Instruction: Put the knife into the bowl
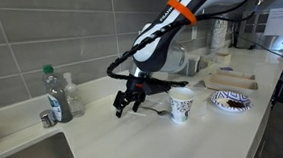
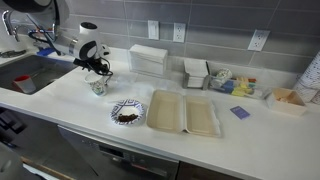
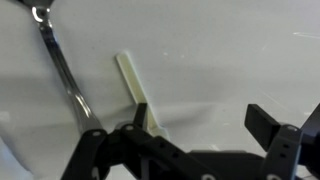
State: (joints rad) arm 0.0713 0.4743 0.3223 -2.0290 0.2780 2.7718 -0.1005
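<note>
The stick lies slanted beside one finger, so I need to shift my gripper left in the wrist view and turn it to close on the pale stick's near end (image 3: 151,117).
The spoon (image 3: 62,72), a slim grey metal utensil, lies on the white counter at the upper left of the wrist view. My gripper (image 3: 200,125) is open and empty, hovering just above the counter to the right of the spoon. A pale cream flat stick (image 3: 133,88) lies to the right of the spoon, its near end between my two fingers, beside the left one. The gripper also shows in both exterior views (image 1: 128,98) (image 2: 97,68). The bowl (image 1: 229,100) (image 2: 127,114), patterned with dark food in it, sits beyond a paper cup (image 1: 182,106) (image 2: 98,87).
A plastic bottle (image 1: 52,93) and a small tin (image 1: 46,118) stand by the sink edge. An open foam container (image 2: 185,112), a white box (image 2: 150,58) and condiment trays (image 2: 232,84) sit further along the counter. The tiled wall is behind.
</note>
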